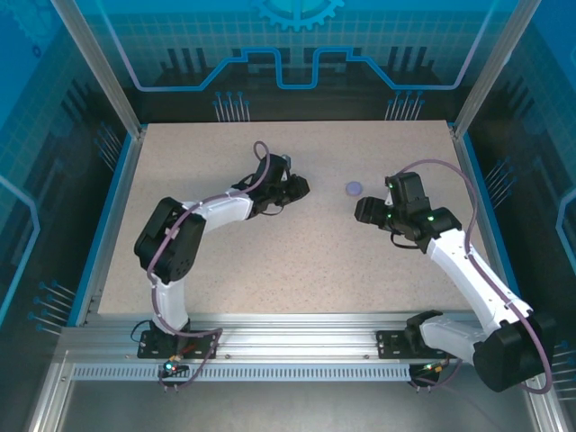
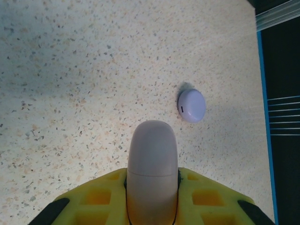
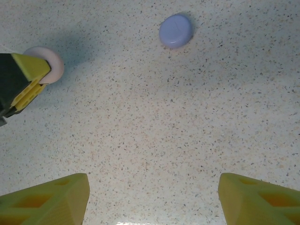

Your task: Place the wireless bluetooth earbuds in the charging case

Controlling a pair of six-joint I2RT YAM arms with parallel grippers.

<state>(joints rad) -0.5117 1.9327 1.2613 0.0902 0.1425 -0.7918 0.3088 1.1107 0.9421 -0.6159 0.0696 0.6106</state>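
Observation:
The pale pink case (image 2: 152, 164) comes down in my left gripper onto the bare speckled tabletop beneath next, because that patch beside the purple case is clear.
My left gripper (image 2: 152, 187) is shut on a closed pale pink charging case (image 2: 152, 164), which stands on edge between the yellow fingers (image 2: 93, 197). From the right wrist, the same pink case (image 3: 50, 63) sits in the left fingers (image 3: 26, 79) at the left edge. A closed light purple case (image 1: 355, 188) lies flat on the table between the two arms, also seen as the purple case (image 2: 191, 105) and the purple case (image 3: 176, 31). My right gripper (image 3: 152, 197) hangs open over bare table, short of the purple case. The earbuds are out of view.
The speckled tabletop (image 1: 297, 261) is bordered by blue edging and aluminium frame posts. The left gripper (image 1: 297, 187) and right gripper (image 1: 364, 211) face each other across the purple case.

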